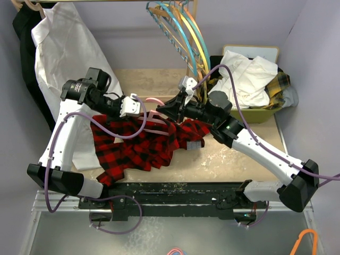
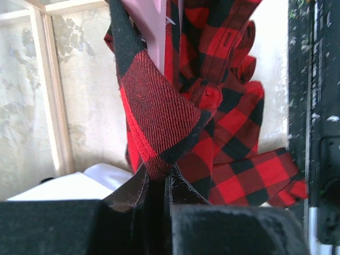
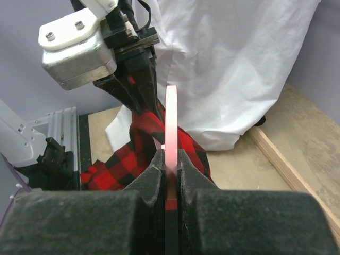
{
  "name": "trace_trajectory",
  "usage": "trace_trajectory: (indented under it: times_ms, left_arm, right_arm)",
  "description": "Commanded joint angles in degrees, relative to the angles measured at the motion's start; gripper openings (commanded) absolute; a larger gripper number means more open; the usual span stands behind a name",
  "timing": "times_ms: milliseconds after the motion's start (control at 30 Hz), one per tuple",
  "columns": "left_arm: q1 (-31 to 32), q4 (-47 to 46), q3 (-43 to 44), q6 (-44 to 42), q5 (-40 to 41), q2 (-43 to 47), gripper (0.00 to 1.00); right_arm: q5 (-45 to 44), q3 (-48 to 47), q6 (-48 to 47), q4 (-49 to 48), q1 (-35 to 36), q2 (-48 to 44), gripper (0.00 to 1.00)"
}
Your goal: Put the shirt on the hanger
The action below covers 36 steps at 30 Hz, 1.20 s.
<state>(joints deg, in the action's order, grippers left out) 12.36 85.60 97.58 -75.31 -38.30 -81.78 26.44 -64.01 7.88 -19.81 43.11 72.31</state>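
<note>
My right gripper should next lift outward toward the gap between white shirt and blue hanger and release the pink hanger, because the plaid shirt (image 1: 143,143) trails on the tabletop.
The red-and-black plaid shirt (image 1: 143,143) hangs off the pink hanger (image 1: 154,114) and trails down onto the table. My left gripper (image 1: 142,108) is shut on a fold of the shirt (image 2: 159,122), with a pink hanger bar (image 2: 151,21) above it. My right gripper (image 1: 162,109) is shut on the pink hanger (image 3: 171,119), seen edge-on between the fingers (image 3: 155,167). The two grippers face each other closely. The left gripper (image 3: 133,79) shows in the right wrist view above the shirt (image 3: 138,143).
A white shirt (image 1: 69,48) hangs at the back left. Blue, yellow and orange hangers (image 1: 186,32) hang at the back middle. A green bin (image 1: 265,114) with white and yellow-green cloth stands at the right. A black rail (image 1: 170,194) runs along the near edge.
</note>
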Motion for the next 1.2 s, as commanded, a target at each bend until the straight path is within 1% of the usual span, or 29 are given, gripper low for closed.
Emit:
trace_trajectory:
  times_ms: [0, 133, 233, 300, 367, 400, 433, 467, 500, 567, 600, 667, 767, 867, 967, 1000, 1033, 1067, 1100, 1133, 1167]
  left_arm:
    - [-0.36, 3.08, -0.46, -1.60, -0.94, 0.30, 0.00]
    - [-0.32, 2.58, 0.13, -2.36, -0.92, 1.29, 0.00]
    - [-0.33, 1.92, 1.63, -1.92, -1.18, 2.03, 0.00]
    - [-0.32, 0.90, 3.08, 0.16, -0.94, 1.69, 0.00]
    - [-0.25, -3.56, 3.54, 5.59, 0.92, 1.42, 0.00]
    - [-0.23, -5.42, 3.63, 8.29, 2.46, 1.18, 0.05]
    - [-0.17, -6.29, 3.84, 9.67, 3.93, 0.94, 0.29]
    - [0.00, -7.76, 3.93, 11.62, 5.79, 1.03, 0.84]
    - [0.15, -10.60, 3.89, 14.53, 7.99, 1.72, 0.99]
    - [0.21, -15.37, 4.74, 19.86, 11.98, 2.86, 0.99]
    - [0.21, -16.36, 6.20, 22.00, 13.37, 2.93, 0.99]
    - [0.21, -16.84, 9.89, 25.92, 15.51, 2.77, 0.99]
    - [0.29, -16.77, 15.33, 30.95, 16.29, 2.90, 0.99]
    - [0.49, -16.66, 21.91, 37.94, 19.62, 2.53, 0.99]
    - [0.46, -20.89, 26.69, 44.24, 26.19, 3.26, 0.99]
    - [0.45, -23.88, 27.54, 48.29, 30.15, 3.69, 0.99]
    - [0.47, -26.75, 27.96, 54.12, 35.36, 4.01, 0.99]
    - [0.52, -29.78, 27.60, 60.90, 42.23, 4.29, 0.99]
    - [0.71, -31.50, 27.27, 68.24, 47.16, 4.50, 0.99]
    - [0.73, -31.55, 27.12, 70.66, 49.33, 4.88, 0.99]
    - [0.78, -32.70, 25.73, 72.36, 50.72, 5.91, 0.99]
  right_arm:
    - [-3.18, -2.64, 0.81, -7.86, -0.40, -3.13, 0.00]
    - [-3.27, -2.37, 1.05, -8.67, -0.46, -3.36, 0.00]
    - [-4.99, -2.70, 1.59, -8.82, -0.38, -3.49, 0.00]
    - [-10.32, -4.07, 1.52, -8.01, -0.29, -3.45, 0.00]
    - [-12.88, -6.08, 2.50, -5.71, -0.11, -3.17, 0.00]
    - [-14.57, -6.92, 2.75, -4.84, -0.01, -3.11, 0.00]
    - [-16.03, -7.22, 2.74, -4.26, 0.19, -3.13, 0.00]
    - [-17.53, -7.47, 2.46, -3.85, 0.30, -3.10, 0.00]
    - [-19.34, -7.79, 2.09, -3.28, 0.45, -3.01, 0.00]
    - [-20.69, -8.47, 1.57, -2.13, 0.64, -2.64, 0.00]
    - [-20.75, -8.90, 1.43, -1.62, 0.58, -2.43, 0.00]
    - [-19.94, -9.32, 1.08, -1.54, 0.68, -1.83, 0.00]
    - [-19.55, -10.91, 1.29, -1.50, 0.80, -0.47, 0.00]
    - [-18.50, -15.78, 1.29, 0.93, 1.36, 2.61, 0.00]
    - [-19.36, -22.28, -0.06, 4.10, 3.10, 6.73, 0.00]
    - [-21.10, -24.86, 0.27, 5.57, 3.83, 8.33, 0.00]
    - [-23.35, -28.15, 0.91, 7.52, 4.72, 10.30, 0.00]
    - [-26.22, -31.89, 1.63, 10.25, 5.61, 12.46, 0.00]
    - [-30.04, -36.52, 2.07, 13.54, 7.02, 15.14, 0.00]
    - [-34.60, -43.54, 2.09, 16.92, 8.79, 19.07, 0.00]
    - [-39.68, -47.08, 2.21, 20.86, 10.61, 21.02, 0.00]
